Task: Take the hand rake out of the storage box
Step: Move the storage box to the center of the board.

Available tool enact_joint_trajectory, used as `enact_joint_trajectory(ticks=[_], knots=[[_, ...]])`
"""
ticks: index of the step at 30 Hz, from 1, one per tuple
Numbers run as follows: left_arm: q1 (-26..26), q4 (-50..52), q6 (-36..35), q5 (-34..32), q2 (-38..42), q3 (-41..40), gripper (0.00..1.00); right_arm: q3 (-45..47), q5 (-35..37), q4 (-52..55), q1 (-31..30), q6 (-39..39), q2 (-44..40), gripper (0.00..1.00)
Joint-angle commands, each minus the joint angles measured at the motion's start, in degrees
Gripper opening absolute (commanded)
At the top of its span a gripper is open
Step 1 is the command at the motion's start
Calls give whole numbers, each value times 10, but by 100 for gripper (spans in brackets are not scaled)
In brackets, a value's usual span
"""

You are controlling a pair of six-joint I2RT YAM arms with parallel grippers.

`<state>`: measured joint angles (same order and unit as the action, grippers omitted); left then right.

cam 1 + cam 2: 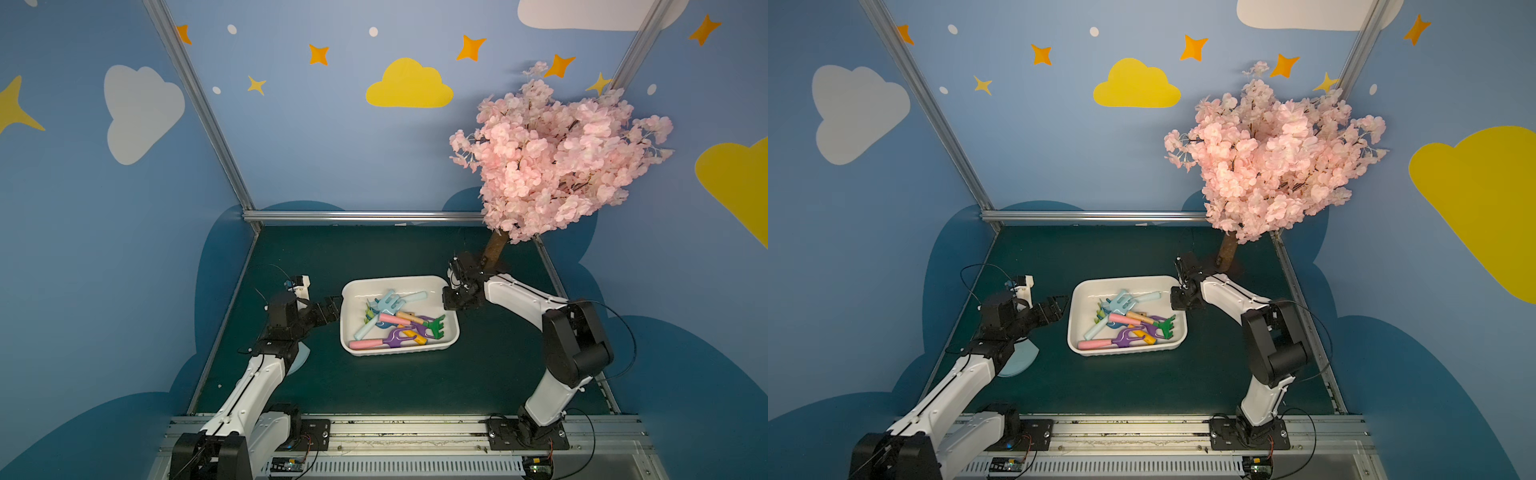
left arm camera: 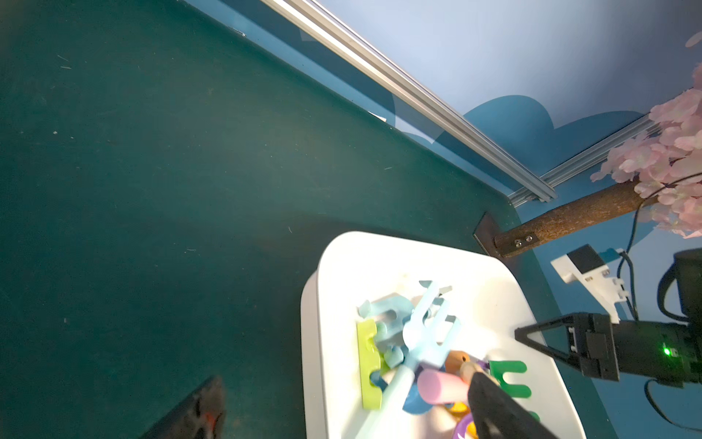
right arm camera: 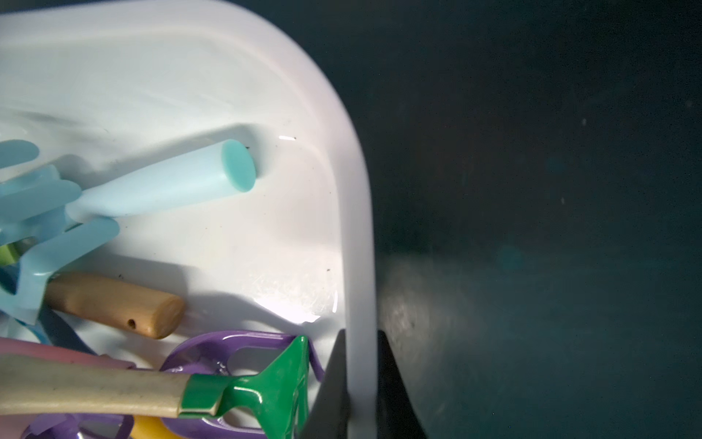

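The box (image 1: pixel 395 278) will next slide outward in my right gripper onto the bare far part of the table, which is clear outward of the gripper, and my gripper will release the box's rim there.
The white storage box (image 1: pixel 395 278) (image 1: pixel 1121 277) sits mid-table and holds several toy tools. Among them a hand rake with a green head (image 1: pixel 436 325) (image 1: pixel 1166 326) (image 3: pixel 281 384) and a pale wooden handle lies by the right wall. My right gripper (image 1: pixel 448 297) (image 1: pixel 1174 299) (image 3: pixel 361 338) is shut on the box's right rim (image 3: pixel 357 228), one finger inside the wall and one outside. My left gripper (image 1: pixel 336 307) (image 1: pixel 1061 305) (image 2: pixel 343 378) stands open at the box's left edge (image 2: pixel 315 304), holding nothing.
In the box also lie a light blue rake (image 1: pixel 388 301), a pink-handled purple tool (image 1: pixel 374 343) and a lime green piece (image 2: pixel 368 365). A pink blossom tree (image 1: pixel 557 162) on a brown trunk stands back right. Under my left arm lies a pale blue disc (image 1: pixel 1017 361).
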<state>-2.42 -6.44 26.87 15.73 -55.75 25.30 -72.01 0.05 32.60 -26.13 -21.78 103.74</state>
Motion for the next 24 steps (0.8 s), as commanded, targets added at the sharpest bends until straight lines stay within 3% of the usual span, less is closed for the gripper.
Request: enact_joint_trajectory(ticks=[1,5,15,24], knots=[[2,17,-12,-20,21,-4,100,-91,42,6,21,-19,67,0],[3,12,-12,-58,32,-12,100,-183,83,13,27,-41,136,0],[4,20,-18,-43,14,2,99,-363,83,0,44,7,275,0],[3,26,-23,9,-31,37,94,-404,84,-30,59,-3,301,0]])
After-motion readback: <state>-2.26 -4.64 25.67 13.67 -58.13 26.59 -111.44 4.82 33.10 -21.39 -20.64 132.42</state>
